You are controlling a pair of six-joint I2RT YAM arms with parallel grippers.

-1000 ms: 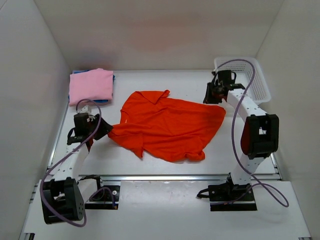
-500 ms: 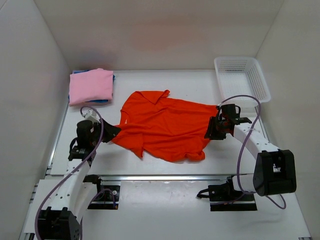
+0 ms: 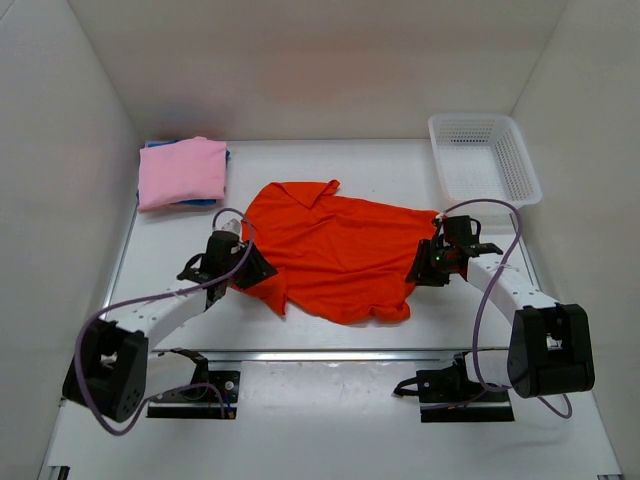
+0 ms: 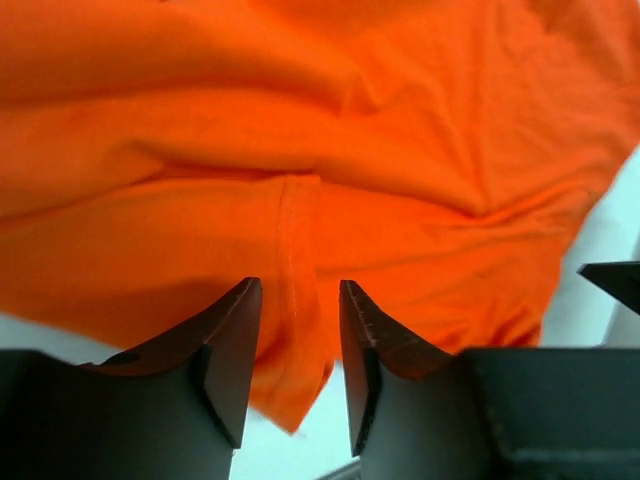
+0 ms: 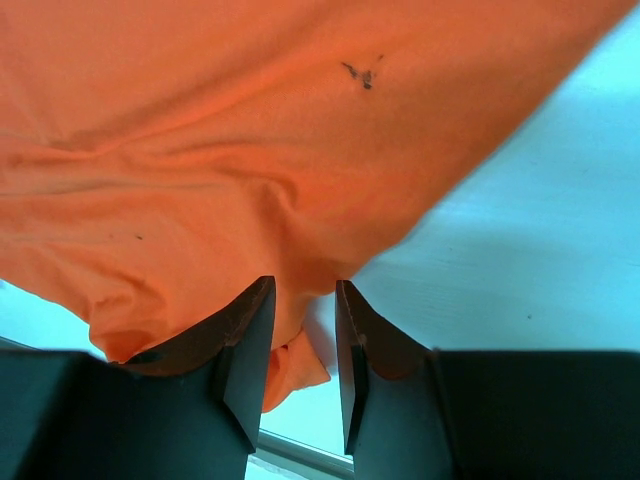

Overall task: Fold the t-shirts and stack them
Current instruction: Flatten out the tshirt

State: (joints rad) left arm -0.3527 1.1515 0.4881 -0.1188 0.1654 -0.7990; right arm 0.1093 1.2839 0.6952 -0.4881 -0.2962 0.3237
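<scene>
The left gripper lowers and shifts along the shirt's seamed fold onto the hem next. The fold runs from between my open fingers toward the shirt's middle.
The large orange-red t-shirt (image 3: 340, 255) lies spread and crumpled in the middle of the table. My left gripper (image 3: 250, 272) is at its left sleeve. In the left wrist view the jaws (image 4: 298, 295) stand apart with a seamed fold of the orange cloth (image 4: 300, 150) between them. My right gripper (image 3: 420, 270) is at the shirt's right edge. In the right wrist view its jaws (image 5: 303, 295) stand apart astride the orange hem (image 5: 200, 150). The light pink t-shirt (image 3: 182, 170) lies folded at the back left on the blue t-shirt (image 3: 205, 202), of which only an edge shows.
A white mesh basket (image 3: 483, 118) stands at the back right corner. White walls close in the table on three sides. A metal rail (image 3: 340, 353) runs along the near edge, with the arm bases in front of it.
My left gripper moved right onto the shirt's left sleeve. My right gripper came down from beside the basket to the shirt's right edge and has held there for the last half second.
</scene>
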